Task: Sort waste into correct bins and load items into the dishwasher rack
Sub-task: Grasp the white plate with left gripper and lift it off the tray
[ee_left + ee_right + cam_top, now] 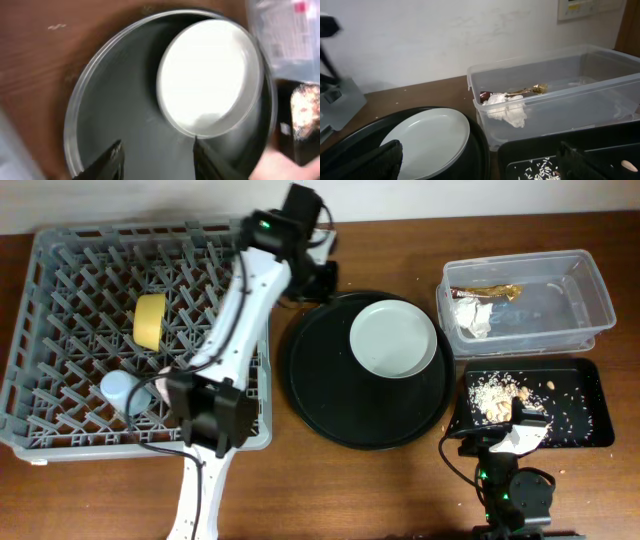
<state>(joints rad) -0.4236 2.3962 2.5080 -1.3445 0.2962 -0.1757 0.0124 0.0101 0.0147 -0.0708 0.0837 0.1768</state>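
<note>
The robot's left hand has to move down and to the right in the overhead view, onto the pale plate's rack-side rim (353,343) (162,102).
The grey dishwasher rack (60,270) holds a yellow bowl (150,320) and a light-blue cup (120,390). A pale plate (393,338) lies on the round black tray (320,390). My left gripper (322,278) hovers open and empty over the tray's back left, just short of the plate (207,75); its jaws (156,150) are apart. The clear tub (590,290) holds the napkin (472,315) and the wrapper (485,290). The shallow black tray (590,405) holds food scraps (495,392). My right gripper (510,420) is open and empty at its front left corner. The pink cup is partly in view beside the light-blue cup, and the chopsticks are out of view.
The right wrist view shows the open right gripper (482,160), the plate (427,132), the tub (560,75) with the napkin (507,110) and the wrapper (525,91), and scraps (540,167) in the black tray (520,150). A wall stands behind the table.
</note>
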